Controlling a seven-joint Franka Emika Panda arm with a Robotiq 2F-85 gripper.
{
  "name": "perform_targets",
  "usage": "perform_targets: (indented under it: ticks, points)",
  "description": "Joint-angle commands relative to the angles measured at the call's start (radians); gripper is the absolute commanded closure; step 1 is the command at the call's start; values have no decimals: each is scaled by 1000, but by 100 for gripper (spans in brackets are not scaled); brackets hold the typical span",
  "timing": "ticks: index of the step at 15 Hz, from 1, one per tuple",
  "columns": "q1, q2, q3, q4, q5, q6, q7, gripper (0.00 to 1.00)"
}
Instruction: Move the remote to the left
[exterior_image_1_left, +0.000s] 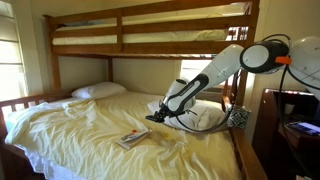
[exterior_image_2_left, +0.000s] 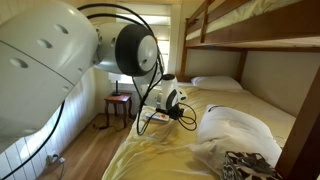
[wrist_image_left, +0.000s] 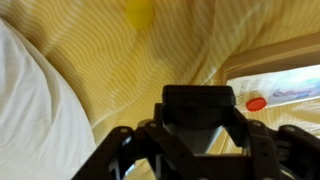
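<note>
The remote next needs to be lowered by the robot's gripper onto the open yellow sheet (wrist_image_left: 177, 88) between the booklet and the white pillow.
In the wrist view the remote (wrist_image_left: 198, 104) is a slim black oblong held crosswise between my gripper's (wrist_image_left: 198, 118) two dark fingers, above the yellow sheet. In both exterior views the gripper (exterior_image_1_left: 153, 117) (exterior_image_2_left: 174, 115) hangs low over the middle of the bed, just off the sheet, and in the first the remote shows as a dark oblong sticking out from its fingers. The gripper is shut on the remote.
A colourful booklet (exterior_image_1_left: 131, 139) (wrist_image_left: 277, 84) lies on the yellow sheet (exterior_image_1_left: 90, 135) beside the gripper. A white pillow (exterior_image_1_left: 206, 116) (wrist_image_left: 30, 115) lies close on its other side, and another pillow (exterior_image_1_left: 98, 91) is at the head. The upper bunk (exterior_image_1_left: 150, 28) is overhead.
</note>
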Motion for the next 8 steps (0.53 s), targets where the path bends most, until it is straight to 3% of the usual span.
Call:
perform_targets:
  ticks: [1, 5, 6, 8]
  points:
    - [111, 107, -133, 79, 11, 102, 22, 64]
    - [187, 188, -237, 149, 31, 119, 53, 64]
    - [200, 205, -254, 165, 33, 108, 65, 22]
    - [210, 222, -276, 193, 39, 77, 83, 6]
